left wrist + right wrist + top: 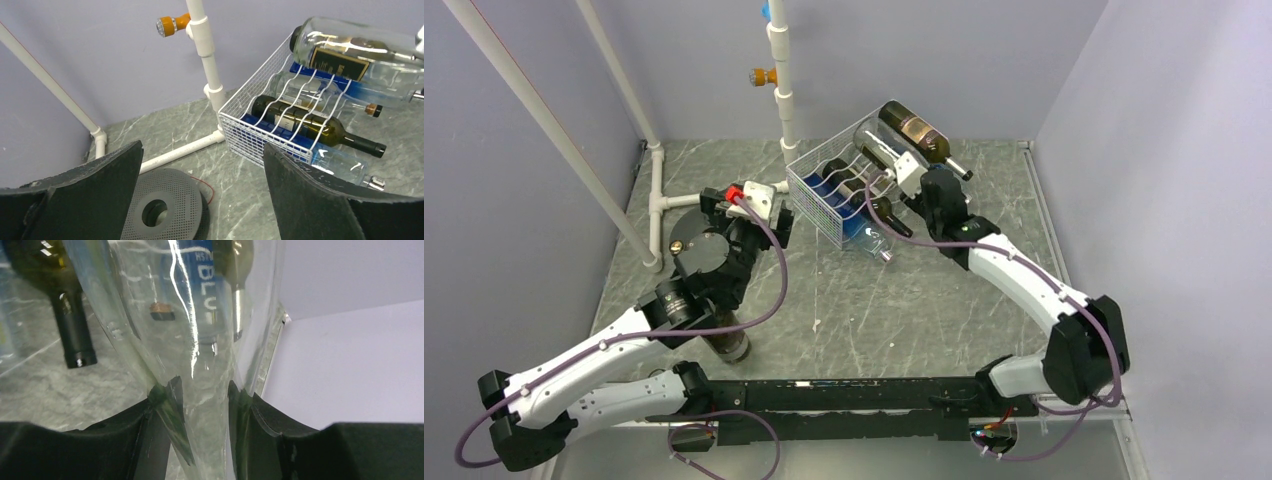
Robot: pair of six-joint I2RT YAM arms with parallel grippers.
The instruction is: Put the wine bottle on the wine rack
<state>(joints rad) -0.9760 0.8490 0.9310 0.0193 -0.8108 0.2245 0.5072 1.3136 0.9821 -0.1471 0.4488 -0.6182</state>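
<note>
The raised bottle goes down and outward in my right gripper next, to rest and be released on the rack's wires (pixel 881 156) beside the dark bottle, which lie below and outward.
The white wire wine rack (pixel 824 190) stands at the back middle of the table and also shows in the left wrist view (pixel 250 132). My right gripper (pixel 908 178) is shut on the neck of a clear wine bottle (pixel 879 148), which is held in the air above the rack's right part. In the right wrist view the neck (pixel 205 385) sits between the gripper's (pixel 205 400) pads. The bottle has a black label (pixel 340 62). My left gripper (pixel 759 205) is open and empty, left of the rack, in the left wrist view (pixel 202 165) above the table.
A dark green bottle (pixel 310 125), a clear blue-labelled bottle (pixel 345 165) and a brown-capped clear bottle (pixel 325 95) lie in the rack. A dark bottle (pixel 919 132) lies at its far right. A black spool (pixel 160 210), white pipes (pixel 207 55) and grey walls surround it.
</note>
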